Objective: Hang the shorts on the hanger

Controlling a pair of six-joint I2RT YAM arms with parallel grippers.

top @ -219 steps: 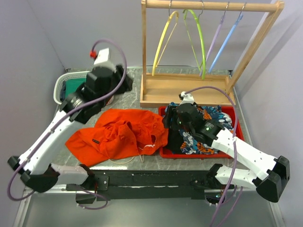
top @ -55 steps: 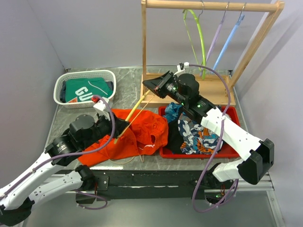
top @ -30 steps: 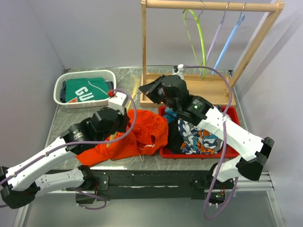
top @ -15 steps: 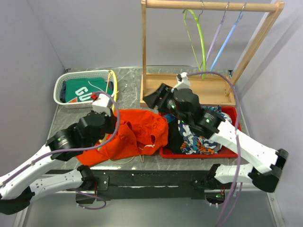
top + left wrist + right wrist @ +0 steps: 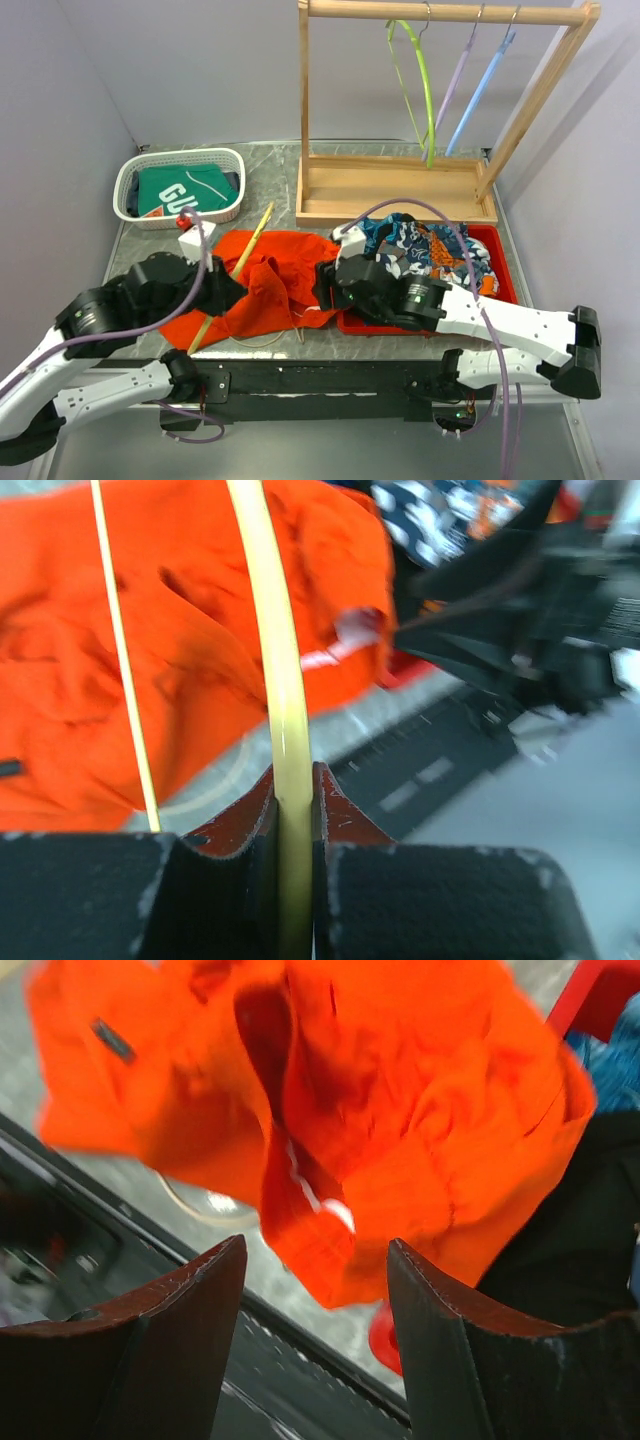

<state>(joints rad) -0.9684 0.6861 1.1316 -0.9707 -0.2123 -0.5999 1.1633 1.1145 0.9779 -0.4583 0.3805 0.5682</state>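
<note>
The opening gapes at the waistband's upper edge beside the white drawstring (image 5: 320, 1195), so my right gripper will next move down and slightly toward the red tray, onto that edge.
The orange shorts (image 5: 272, 282) lie crumpled on the table near the front, also in the left wrist view (image 5: 150, 630) and the right wrist view (image 5: 400, 1110). My left gripper (image 5: 222, 290) is shut on the yellow hanger (image 5: 240, 268), whose bar (image 5: 270, 660) runs up between its fingers and lies slanted over the shorts. My right gripper (image 5: 322, 285) is open, its fingers (image 5: 440, 1340) straddling the shorts' near right corner with the white drawstring (image 5: 320, 1195), a little above it.
A red tray (image 5: 500, 270) of blue-patterned garments sits at right. A white basket (image 5: 130, 180) with a green shirt stands at back left. A wooden rack (image 5: 390, 190) at the back holds lime green (image 5: 425, 90), lilac (image 5: 455, 85) and blue (image 5: 485, 75) hangers.
The left gripper has swung the yellow hanger down from near the basket to lie across the shorts. The right arm has moved toward the shorts' right edge, open.
</note>
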